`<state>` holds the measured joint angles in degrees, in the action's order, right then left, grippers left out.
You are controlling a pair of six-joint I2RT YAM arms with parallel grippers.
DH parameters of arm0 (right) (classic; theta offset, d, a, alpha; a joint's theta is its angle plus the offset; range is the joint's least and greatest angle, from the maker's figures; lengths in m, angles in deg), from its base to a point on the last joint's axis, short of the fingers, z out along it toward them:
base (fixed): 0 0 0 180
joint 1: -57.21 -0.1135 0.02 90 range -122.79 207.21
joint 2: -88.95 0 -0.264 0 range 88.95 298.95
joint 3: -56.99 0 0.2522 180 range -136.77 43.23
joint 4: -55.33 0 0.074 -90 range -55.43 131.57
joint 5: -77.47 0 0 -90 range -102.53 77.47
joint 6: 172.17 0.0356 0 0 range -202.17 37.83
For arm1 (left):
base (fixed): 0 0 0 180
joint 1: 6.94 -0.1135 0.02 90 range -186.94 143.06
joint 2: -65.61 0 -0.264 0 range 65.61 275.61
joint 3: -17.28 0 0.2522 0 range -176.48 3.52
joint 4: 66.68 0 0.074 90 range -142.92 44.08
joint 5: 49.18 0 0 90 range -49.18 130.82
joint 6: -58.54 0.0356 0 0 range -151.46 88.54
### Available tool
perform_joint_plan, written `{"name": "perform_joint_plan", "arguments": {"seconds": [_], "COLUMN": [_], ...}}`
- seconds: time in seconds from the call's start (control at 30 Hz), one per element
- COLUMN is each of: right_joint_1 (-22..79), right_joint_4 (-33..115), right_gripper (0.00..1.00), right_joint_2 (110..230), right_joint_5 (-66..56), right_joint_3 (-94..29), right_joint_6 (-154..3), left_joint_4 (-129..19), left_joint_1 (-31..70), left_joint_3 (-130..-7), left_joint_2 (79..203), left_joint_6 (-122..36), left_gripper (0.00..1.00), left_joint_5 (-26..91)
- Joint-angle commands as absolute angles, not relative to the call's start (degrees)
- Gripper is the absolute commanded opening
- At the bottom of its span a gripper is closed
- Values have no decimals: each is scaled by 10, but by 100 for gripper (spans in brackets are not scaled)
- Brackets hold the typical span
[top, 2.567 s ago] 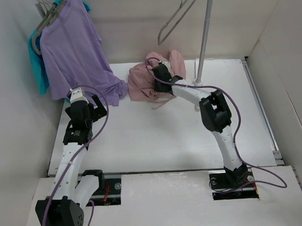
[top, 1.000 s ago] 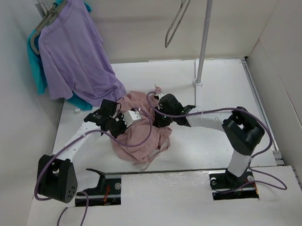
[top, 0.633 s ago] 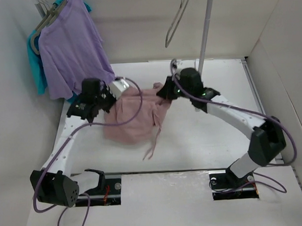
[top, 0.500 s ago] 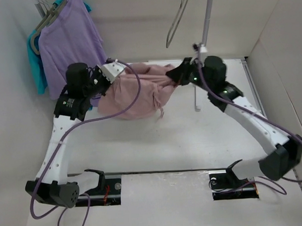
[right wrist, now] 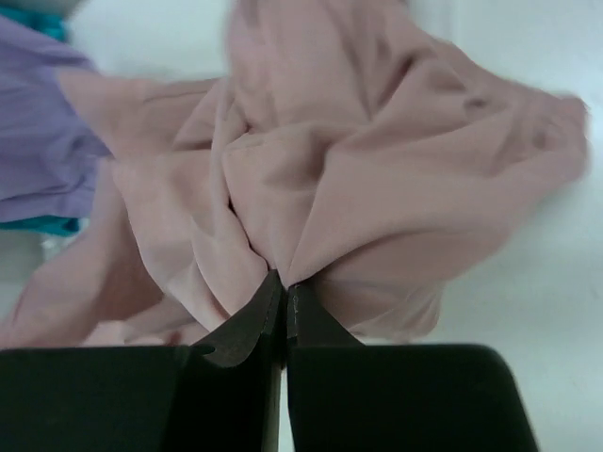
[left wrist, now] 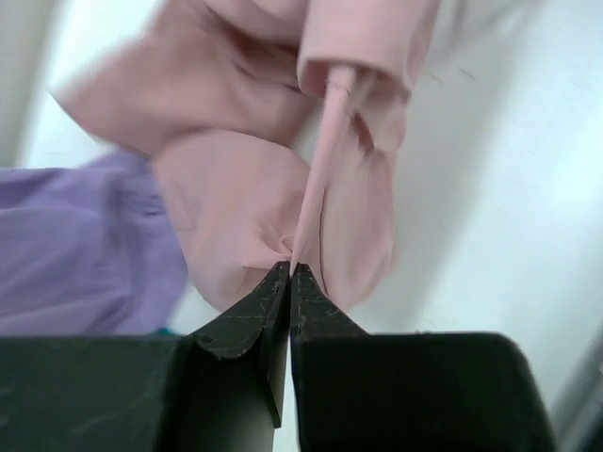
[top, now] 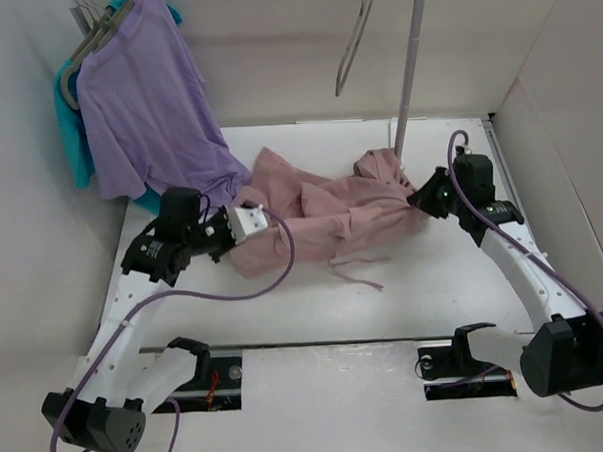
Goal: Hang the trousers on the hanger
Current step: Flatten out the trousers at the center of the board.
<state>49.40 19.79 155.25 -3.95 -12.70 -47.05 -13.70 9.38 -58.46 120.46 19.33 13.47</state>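
I should pull and lift my right gripper away from my left gripper next, then open it to let go of the trousers, because the trousers lie bunched.
The pink trousers [top: 326, 210] lie bunched on the middle of the table, with only their near side stretched between my two grippers. My left gripper [top: 249, 225] is shut on their left edge; in the left wrist view its tips [left wrist: 288, 271] pinch a thin fold of the trousers [left wrist: 273, 202]. My right gripper [top: 420, 198] is shut on their right end; in the right wrist view its tips [right wrist: 284, 280] clamp bunched trousers [right wrist: 377, 179]. The thin grey hanger [top: 353, 39] hangs bare at the top, left of the pole, above the trousers' far end.
A white pole [top: 407, 66] stands on the table at the back, right next to the trousers. A purple shirt [top: 146, 103] and a teal shirt [top: 75, 131] hang on thicker hangers at the back left. White walls close in both sides.
Both grippers have risen and pulled apart, so the trousers' near side is now drawn out between them, while the rest still lies in folds on the table. The right gripper moved right and nearer, the left one nearer.
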Motion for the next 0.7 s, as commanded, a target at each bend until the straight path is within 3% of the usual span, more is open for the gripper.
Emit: {"name": "perform_joint_plan", "arguments": {"seconds": [0.0,0.2,0.47,0.67], "right_joint_1": [548,548,534,534], "right_joint_4": [144,105,71,44], "right_gripper": [0,2,0,0], "right_joint_2": [1515,1501,1452,1569], "right_joint_5": [-195,-208,-275,-255], "right_joint_3": [-114,-93,-152,-314], "right_joint_6": [-460,-447,-467,-526], "left_joint_4": [-54,-102,-229,-266], "left_joint_1": [98,117,122,95], "left_joint_3": [-530,-459,-459,-588], "left_joint_2": [1134,1130,1181,1269], "left_joint_6": [261,206,84,8], "left_gripper": [0,0,0,0], "left_joint_5": [188,239,299,311]}}
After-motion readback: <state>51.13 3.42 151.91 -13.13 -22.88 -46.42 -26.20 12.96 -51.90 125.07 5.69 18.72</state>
